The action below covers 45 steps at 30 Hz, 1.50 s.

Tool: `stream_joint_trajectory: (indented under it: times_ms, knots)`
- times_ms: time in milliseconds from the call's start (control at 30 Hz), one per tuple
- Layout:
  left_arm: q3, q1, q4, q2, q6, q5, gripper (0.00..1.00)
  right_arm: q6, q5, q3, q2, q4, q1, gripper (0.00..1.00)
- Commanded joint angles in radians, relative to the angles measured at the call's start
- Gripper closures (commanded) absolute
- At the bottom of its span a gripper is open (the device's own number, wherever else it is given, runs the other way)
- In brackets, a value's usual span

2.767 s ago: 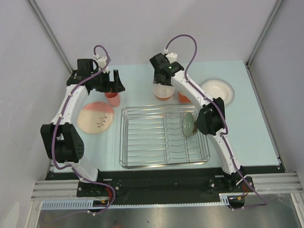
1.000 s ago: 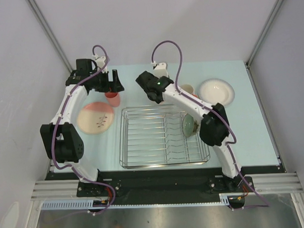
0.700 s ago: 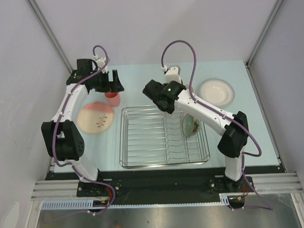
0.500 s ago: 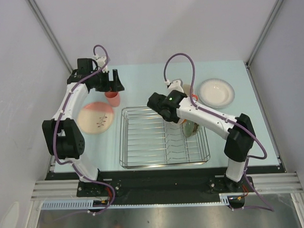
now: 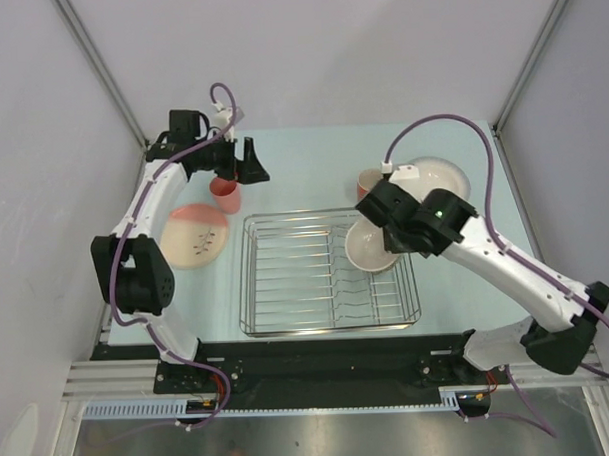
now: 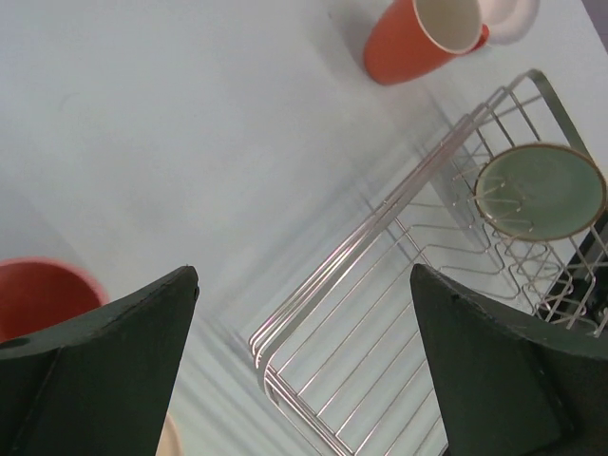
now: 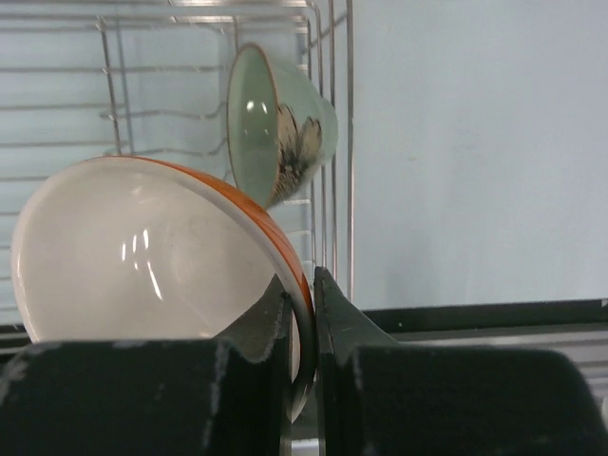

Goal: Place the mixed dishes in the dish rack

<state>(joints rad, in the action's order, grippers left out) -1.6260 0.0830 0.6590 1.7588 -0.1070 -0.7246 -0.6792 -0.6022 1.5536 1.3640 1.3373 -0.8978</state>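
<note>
Next I will move my right gripper back and down to release the orange bowl [image 5: 370, 248] between the dish rack's empty near wires, since the sage-green bowl already occupies those beyond.
My right gripper [image 7: 302, 294] is shut on the rim of the orange white-lined bowl [image 7: 142, 252], which hangs tilted over the right part of the dish rack [image 5: 286, 279]. The sage-green bowl [image 7: 280, 123] stands on edge between the rack's tines, just beyond the held bowl. From above, that orange bowl [image 5: 370, 248] covers the green one. My left gripper [image 5: 244, 162] hangs open over the back left, next to the pink tumbler [image 5: 223, 194]. The leaf-patterned plate [image 5: 193, 235] lies left of the rack. The orange mug [image 5: 368, 183] and white plate [image 5: 445, 173] sit behind the rack.
The right arm's forearm [image 5: 506, 266] stretches across the table to the right of the rack. In the left wrist view, the rack's corner [image 6: 261, 347] lies below my open fingers [image 6: 104, 370], with the mug [image 6: 418, 38] far beyond.
The right arm has swung from the back of the table to over the rack's right side, carrying the orange bowl. My left gripper has shifted slightly to the right, still open.
</note>
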Motion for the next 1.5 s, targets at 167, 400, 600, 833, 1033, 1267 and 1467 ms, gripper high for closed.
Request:
stream_joint_trajectory:
  times_ms: [167,400,600,833,1033,1267,1467]
  knots:
    - [0.052,0.133,0.054,0.057,-0.171,0.010,0.01,0.053,0.271,-0.237,-0.155,0.191,0.096,1.00]
    - [0.115,0.193,0.047,0.050,-0.215,0.076,0.01,0.032,0.240,-0.288,-0.092,0.188,0.079,1.00]
    - [0.114,0.199,0.047,0.057,-0.230,0.111,0.01,-0.026,0.197,-0.308,-0.034,0.186,0.025,1.00]
    - [0.166,0.187,0.011,0.039,-0.255,0.185,0.01,-0.085,0.170,-0.320,0.017,0.174,-0.021,1.00]
    - [0.192,0.161,-0.001,0.042,-0.260,0.223,0.01,-0.094,0.121,-0.310,0.081,0.163,-0.038,1.00]
    - [0.196,0.126,0.008,0.033,-0.281,0.263,0.01,-0.111,0.026,-0.308,0.096,0.184,-0.038,1.00]
    - [0.184,0.089,0.021,0.030,-0.286,0.275,0.01,-0.106,-0.037,-0.256,0.148,0.186,-0.058,1.00]
